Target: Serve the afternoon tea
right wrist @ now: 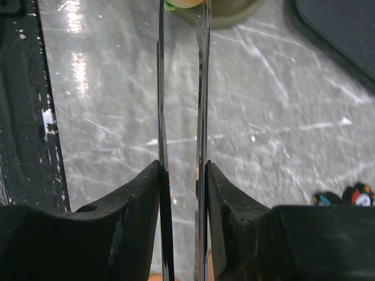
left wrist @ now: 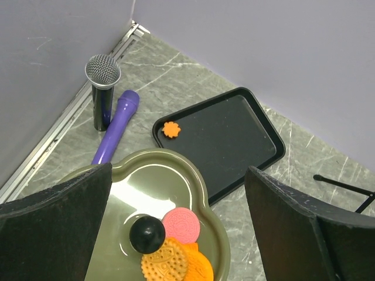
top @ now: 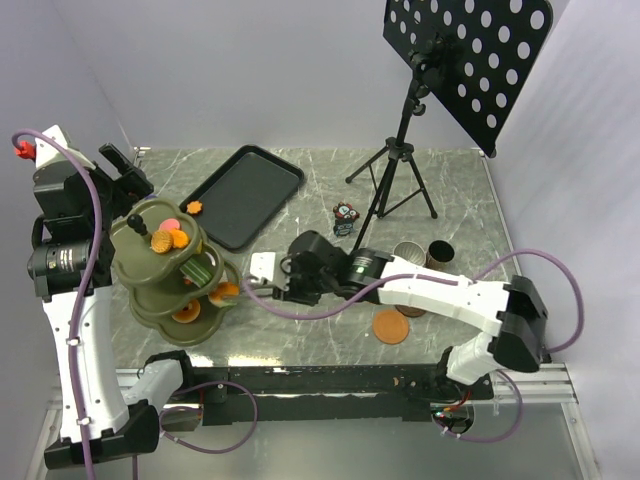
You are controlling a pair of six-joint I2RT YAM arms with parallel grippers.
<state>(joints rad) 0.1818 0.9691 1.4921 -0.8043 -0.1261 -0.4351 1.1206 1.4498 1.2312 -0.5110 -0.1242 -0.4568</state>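
The tongs hold the pastry only by the stand's rim, so I need to move my right gripper farther over the stand's lowest shelf (top: 213,299) next, then open it.
An olive three-tier stand (top: 150,298) holds pastries: a pink cookie (top: 170,224) and orange cookies (top: 162,242) on top, a green piece (top: 200,270) in the middle, and orange ones (top: 186,312) at the bottom. My left gripper (top: 127,180) hangs open above the top tier (left wrist: 146,175), over the pink cookie (left wrist: 181,224). My right gripper (top: 288,282) is shut on metal tongs (right wrist: 202,88). Their tips hold an orange and green pastry (right wrist: 184,3) at the stand's right edge. A grey cup (top: 409,254), a dark cup (top: 439,253) and a saucer (top: 391,326) sit by the right arm.
A black tray (top: 250,195) behind the stand holds one orange pastry (left wrist: 171,129). A microphone (left wrist: 102,88) and a purple handle (left wrist: 117,126) lie in the far left corner. A music stand tripod (top: 395,170) and a small toy (top: 346,212) stand at the back right.
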